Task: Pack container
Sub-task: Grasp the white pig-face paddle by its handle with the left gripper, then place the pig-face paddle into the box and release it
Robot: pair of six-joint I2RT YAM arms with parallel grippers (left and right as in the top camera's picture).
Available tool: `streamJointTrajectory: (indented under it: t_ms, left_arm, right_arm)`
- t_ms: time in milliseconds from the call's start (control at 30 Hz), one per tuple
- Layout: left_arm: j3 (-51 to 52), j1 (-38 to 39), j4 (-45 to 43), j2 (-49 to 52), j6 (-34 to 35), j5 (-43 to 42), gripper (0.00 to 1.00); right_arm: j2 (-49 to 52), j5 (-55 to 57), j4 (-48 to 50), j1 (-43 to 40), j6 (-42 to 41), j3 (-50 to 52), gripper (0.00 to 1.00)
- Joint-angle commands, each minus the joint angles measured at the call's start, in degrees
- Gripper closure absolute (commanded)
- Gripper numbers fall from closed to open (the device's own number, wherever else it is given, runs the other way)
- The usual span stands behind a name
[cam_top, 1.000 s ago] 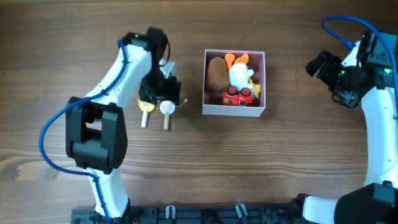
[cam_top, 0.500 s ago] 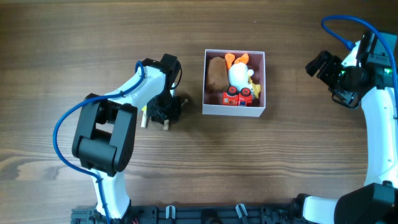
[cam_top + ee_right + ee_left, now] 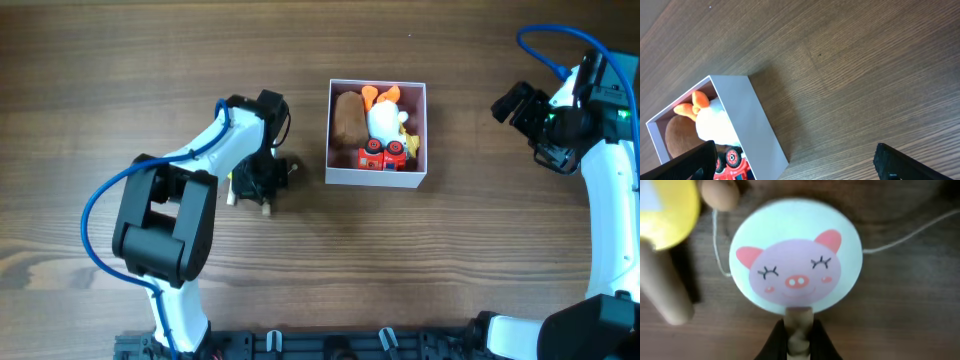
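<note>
The left gripper lifts over the container's near corner by the car (image 3: 383,155) and releases the drum next, since that corner lies to the gripper's right in the overhead view.
The container (image 3: 376,177), a white-walled square box, sits mid-table holding a brown plush (image 3: 348,118), a white and orange plush (image 3: 382,120) and a red toy car (image 3: 383,155). Left of it, my left gripper (image 3: 262,182) is down on the table. In the left wrist view it (image 3: 799,332) is shut on the wooden handle (image 3: 799,341) of a round pig-face rattle drum (image 3: 796,262), which is just lifted off the wood. My right gripper (image 3: 515,105) hovers open at the far right, away from the box (image 3: 760,125), with nothing between its fingers (image 3: 695,162).
A second, yellow rattle drum (image 3: 665,210) with a wooden handle (image 3: 665,292) lies right beside the pig drum, on its left. A wooden bead (image 3: 719,192) on a string rests near the pig drum's top edge.
My left gripper has dropped over the pig drum and closed on its handle, hiding the drum in the overhead view. The right arm has stayed still.
</note>
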State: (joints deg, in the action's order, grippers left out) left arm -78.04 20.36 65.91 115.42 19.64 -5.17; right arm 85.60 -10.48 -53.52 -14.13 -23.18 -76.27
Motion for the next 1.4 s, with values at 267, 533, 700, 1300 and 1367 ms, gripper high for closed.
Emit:
streamJointTrajectory:
  t_ms: [267, 533, 700, 1300, 1367]
  left_arm:
    - [-26.27, 9.05, 2.97, -3.41, -18.86, -0.13, 0.92]
    - [-26.21, 19.76, -10.71, -0.61, -30.40, 0.83, 0.96]
    - [-26.21, 20.15, -12.52, 3.45, -30.34, 0.79, 0.96]
    - [-30.16, 19.21, -1.03, -1.81, -21.44, 11.67, 0.48]
    - [-30.14, 17.64, 1.46, -4.24, -19.02, 12.83, 0.50]
  right_arm:
    - [0.44, -0.33, 0.15, 0.02, -0.87, 0.11, 0.00]
    - [0.44, -0.33, 0.15, 0.02, -0.87, 0.11, 0.00]
    - [0.44, -0.31, 0.17, 0.02, -0.87, 0.11, 0.00]
    - [0.44, -0.33, 0.15, 0.02, -0.90, 0.11, 0.00]
    - [0.44, -0.33, 0.15, 0.02, -0.87, 0.11, 0.00]
